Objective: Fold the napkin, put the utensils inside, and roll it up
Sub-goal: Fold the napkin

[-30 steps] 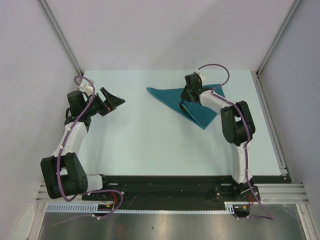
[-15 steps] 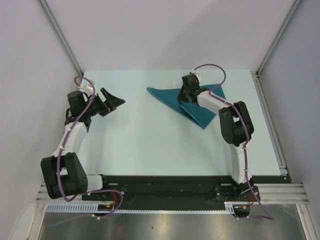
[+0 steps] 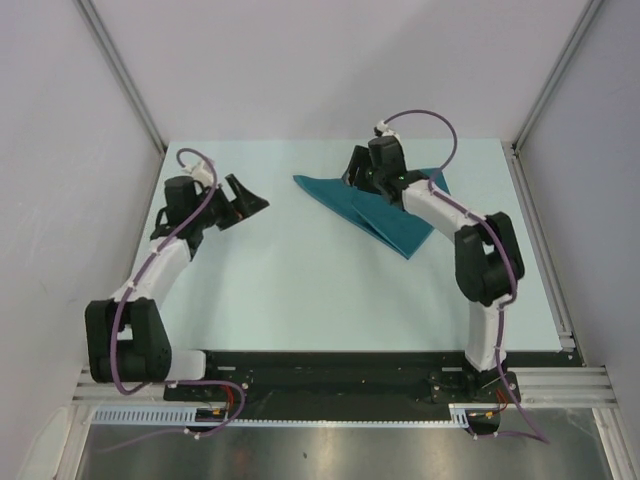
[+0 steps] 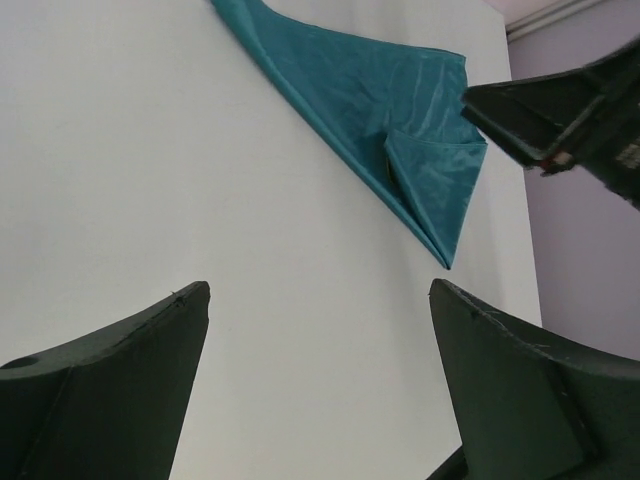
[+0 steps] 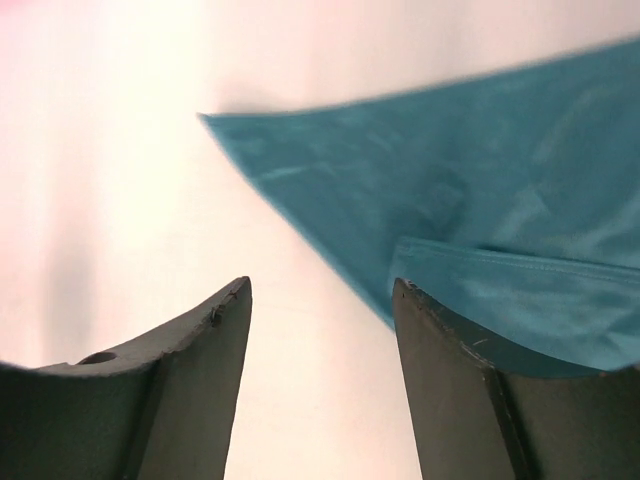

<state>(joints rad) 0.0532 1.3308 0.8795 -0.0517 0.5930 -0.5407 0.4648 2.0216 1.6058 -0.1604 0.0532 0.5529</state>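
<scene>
I will move my left gripper outward, down and toward the right in the top view, onto the napkin's pointed tip, because that end of the napkin is uncovered and nearest to the gripper.
The teal napkin (image 3: 390,210) lies folded into a long triangle at the back of the table, with a smaller flap (image 4: 435,185) turned over on top. My right gripper (image 3: 355,175) hovers open over the napkin's far left part. In the right wrist view its gripper (image 5: 322,283) has nothing between the fingers, with the napkin (image 5: 470,180) just ahead and to the right. My left gripper (image 3: 252,196) stands open to the left of the cloth, apart from it. In the left wrist view its gripper (image 4: 320,290) is wide and empty. The utensils are hidden or out of view.
The pale table (image 3: 300,290) is bounded by grey walls and metal frame posts (image 3: 120,70) at the back corners. A rail (image 3: 545,250) runs along its right edge. The right gripper's dark finger (image 4: 560,110) shows in the left wrist view.
My right gripper has opened and let go of the napkin's flap, lifting back and to the left. The left arm has swung forward and right, nearer the cloth.
</scene>
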